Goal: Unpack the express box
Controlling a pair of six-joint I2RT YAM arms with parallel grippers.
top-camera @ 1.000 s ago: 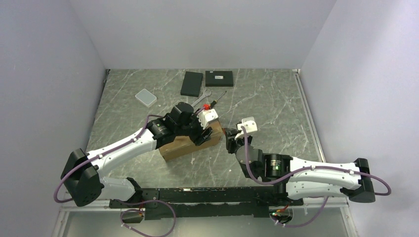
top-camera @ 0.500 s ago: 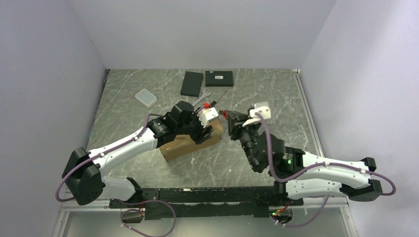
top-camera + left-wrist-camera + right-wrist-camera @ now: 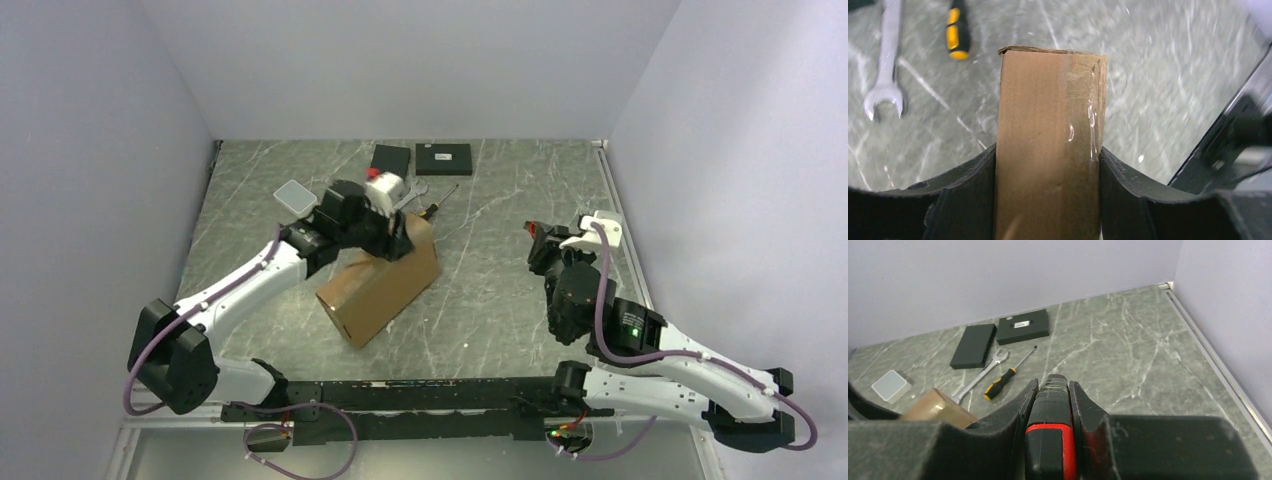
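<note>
The robot needs to tilt its left gripper sideways next, lower the box's broad side onto the clear tabletop below the gripper, near the wrench and screwdriver, and let go.
The express box (image 3: 380,285) is a plain brown cardboard mailer, tilted, with its near corner on the table and its far end raised. My left gripper (image 3: 397,238) is shut on that far end; in the left wrist view the taped box edge (image 3: 1048,140) fills the gap between the black fingers (image 3: 973,195). My right gripper (image 3: 537,242) is off to the right of the box, clear of it, and is shut on a black and red tool (image 3: 1052,407). A corner of the box (image 3: 935,407) shows at the left of the right wrist view.
Two flat black boxes (image 3: 389,169) (image 3: 444,158) lie at the back. A wrench (image 3: 415,190) and a yellow-and-black screwdriver (image 3: 440,198) lie just behind the box. A small translucent white case (image 3: 295,197) is at the back left. Walls enclose the table on three sides.
My left gripper has lifted and swung the box's far end toward the back, turning the box. My right gripper has drawn away to the right with the tool in it.
</note>
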